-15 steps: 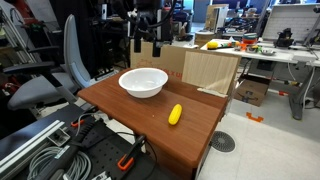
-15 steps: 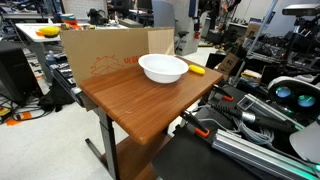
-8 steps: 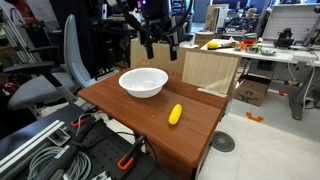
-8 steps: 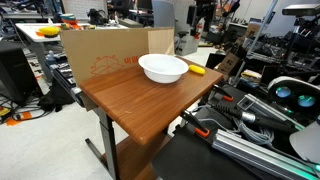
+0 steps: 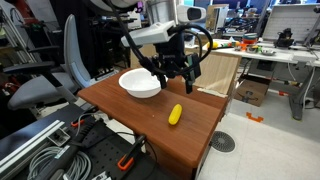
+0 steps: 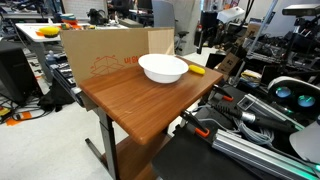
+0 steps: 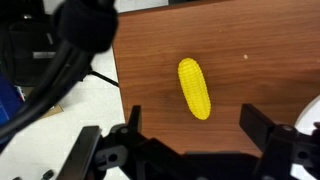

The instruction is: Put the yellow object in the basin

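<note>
The yellow object lies at a slant below my open gripper. My gripper needs to move down onto its middle (image 5: 175,115) (image 7: 195,89) next and turn to line up its fingers.
The yellow object (image 5: 175,114) is a small ridged oblong piece like a corn cob. It lies on the wooden table near the edge, apart from the basin; it also shows in the other exterior view (image 6: 196,70) and the wrist view (image 7: 194,87). The basin (image 5: 138,84) is a wide white bowl on the table, seen in both exterior views (image 6: 162,68). My gripper (image 5: 172,77) hangs open and empty above the table between basin and yellow object. In the wrist view its fingers (image 7: 190,125) straddle the space just below the yellow object.
A cardboard box (image 5: 210,70) stands against the far side of the table (image 5: 130,115). An office chair (image 5: 55,80) is beside the table. Cables and equipment (image 5: 50,150) lie on the floor. Cluttered desks (image 5: 270,50) stand behind.
The arm has swung forward and down, bringing the gripper low over the table near the basin and yellow object. The objects have not moved.
</note>
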You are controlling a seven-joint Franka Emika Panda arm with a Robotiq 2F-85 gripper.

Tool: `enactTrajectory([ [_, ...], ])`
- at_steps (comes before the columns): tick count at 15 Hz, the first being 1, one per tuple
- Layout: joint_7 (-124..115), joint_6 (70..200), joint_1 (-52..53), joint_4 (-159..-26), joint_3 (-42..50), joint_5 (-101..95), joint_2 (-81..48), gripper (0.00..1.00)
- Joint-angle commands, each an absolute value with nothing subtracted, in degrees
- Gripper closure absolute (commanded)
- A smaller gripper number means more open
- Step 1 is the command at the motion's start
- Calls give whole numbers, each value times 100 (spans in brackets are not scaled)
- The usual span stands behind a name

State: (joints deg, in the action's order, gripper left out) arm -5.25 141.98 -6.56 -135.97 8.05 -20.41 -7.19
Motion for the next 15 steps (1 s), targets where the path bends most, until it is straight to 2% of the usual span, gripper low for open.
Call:
enactTrajectory([
  [1, -572, 14620, -692, -13259, 883, -1860, -1358, 0],
  [15, -330, 14406, -803, -12520, 815, -621, -2482, 0],
])
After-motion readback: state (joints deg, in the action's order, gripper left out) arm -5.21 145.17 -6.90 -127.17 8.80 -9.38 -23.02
